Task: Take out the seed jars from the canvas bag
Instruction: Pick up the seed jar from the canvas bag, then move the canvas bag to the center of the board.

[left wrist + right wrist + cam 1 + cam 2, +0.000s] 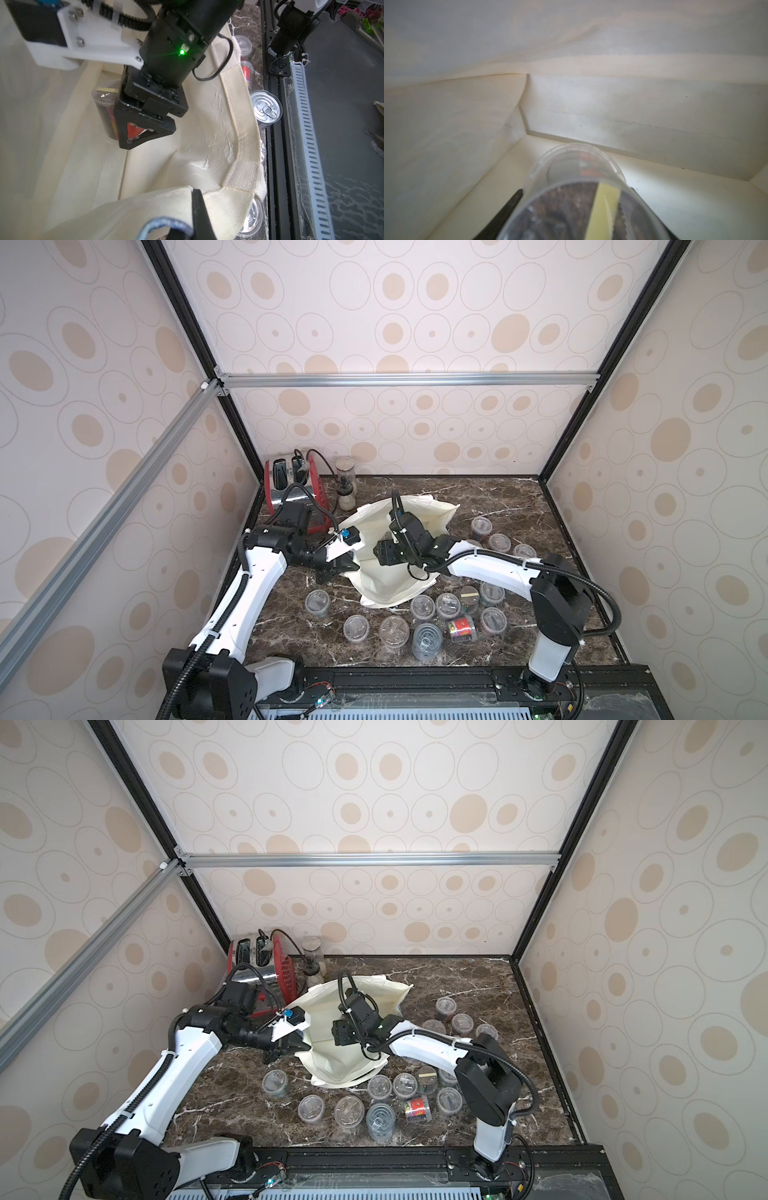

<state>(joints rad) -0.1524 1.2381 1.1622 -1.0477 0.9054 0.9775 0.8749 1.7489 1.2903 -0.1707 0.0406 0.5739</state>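
Note:
My left gripper carries the bag's near rim outward toward the black-capped bottle (346, 497) next and releases the bag's rim. The only jar showing inside the bag sits between my right gripper's fingers.
The cream canvas bag (399, 585) (345, 1065) lies open in the middle of the marble table. My left gripper (347, 566) (195, 201) is shut on the bag's left rim and holds the mouth open. My right gripper (143, 133) (576, 200) reaches inside the bag. Its black fingers (513, 199) sit on both sides of a clear seed jar (571, 176) (104, 104) with dark seeds and a yellow and red label. Several more seed jars (394, 630) (349, 1110) stand on the table in front of the bag, and at least four (498, 542) stand to its right.
A silver pull-tab can (427, 641) (266, 108) stands among the front jars, and a red-labelled jar (461, 628) lies on its side. A red toaster (291, 485), a tall glass jar (345, 468) and a black-capped bottle (345, 495) stand at the back left.

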